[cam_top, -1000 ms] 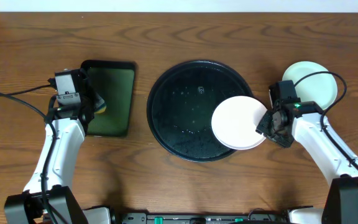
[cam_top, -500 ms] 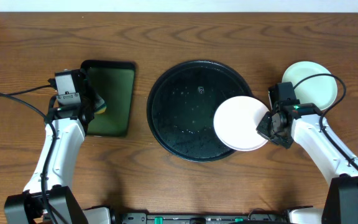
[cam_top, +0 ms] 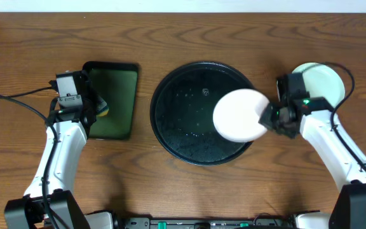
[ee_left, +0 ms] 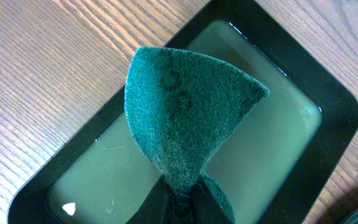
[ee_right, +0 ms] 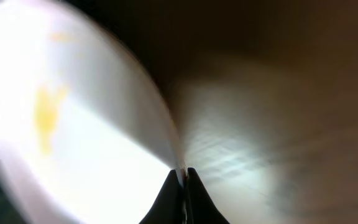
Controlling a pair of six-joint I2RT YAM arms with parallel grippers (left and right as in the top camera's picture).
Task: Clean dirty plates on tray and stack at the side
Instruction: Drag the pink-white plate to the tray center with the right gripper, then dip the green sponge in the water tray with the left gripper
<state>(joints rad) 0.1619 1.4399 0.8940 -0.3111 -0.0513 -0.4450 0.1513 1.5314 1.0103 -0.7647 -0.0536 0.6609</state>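
Note:
Next, my left gripper lowers the green scouring pad into the cloudy liquid of the rectangular tray (ee_left: 253, 146) and lets it go, since that liquid lies below my left gripper.
A white plate (cam_top: 237, 115) hangs over the right part of the round black tray (cam_top: 183, 114). My right gripper (cam_top: 267, 116) is shut on its right rim. In the right wrist view the plate (ee_right: 86, 149) is blurred and shows a yellow smear (ee_right: 45, 115), with its rim pinched in the gripper (ee_right: 184, 180). A pale mint plate (cam_top: 319, 84) lies on the wood behind the right arm. My left gripper (cam_top: 100, 108) is shut on a green scouring pad (ee_left: 185, 118) and holds it above the rectangular tray.
The small rectangular black tray (cam_top: 116, 73) holds cloudy greenish liquid (ee_left: 260, 155) and stands left of the round tray. A thin cable (cam_top: 11, 95) runs off to the left. Brown wood tabletop (cam_top: 138, 191) surrounds everything.
My right gripper has shut on the white plate's rim. It has carried the plate up and a little to the left over the round tray. The left arm has not moved.

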